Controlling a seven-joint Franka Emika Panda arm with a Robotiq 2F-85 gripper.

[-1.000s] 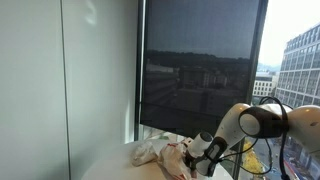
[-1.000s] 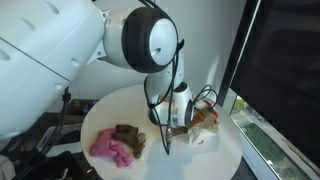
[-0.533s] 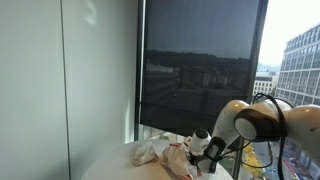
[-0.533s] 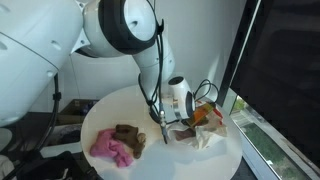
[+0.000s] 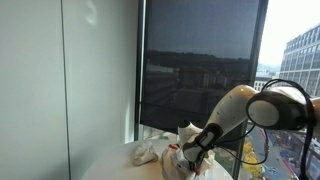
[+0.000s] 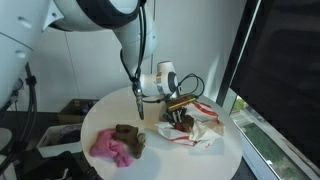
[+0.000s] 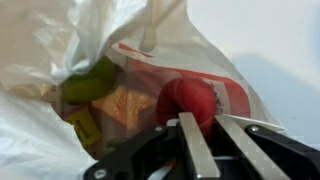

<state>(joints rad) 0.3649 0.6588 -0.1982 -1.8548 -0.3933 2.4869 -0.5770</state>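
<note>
My gripper goes up and back toward the bag's edge facing the brown lump next and releases the red object. That edge of the bag lies back from my gripper.
My gripper (image 7: pixel 200 140) is shut on a red round object (image 7: pixel 188 100) that sits at the mouth of a white plastic bag with red print (image 7: pixel 150 55). A green thing (image 7: pixel 90 82) and an orange thing (image 7: pixel 125 105) lie inside the bag. In both exterior views the gripper (image 6: pixel 180 115) (image 5: pixel 192 155) is low over the bag (image 6: pixel 200 133) (image 5: pixel 150 152) on the round white table (image 6: pixel 160 160).
A pink cloth (image 6: pixel 110 148) and a brown lump (image 6: pixel 128 133) lie on the table's near left side. A dark window (image 6: pixel 285 60) stands right behind the table. Black cables (image 6: pixel 190 85) hang by the wrist. A grey wall panel (image 5: pixel 60 80) is beside the window.
The arm has moved a little across and up, and its big joints are still in view. The wrist is still pointing mostly down, with the gripper still at the bag.
</note>
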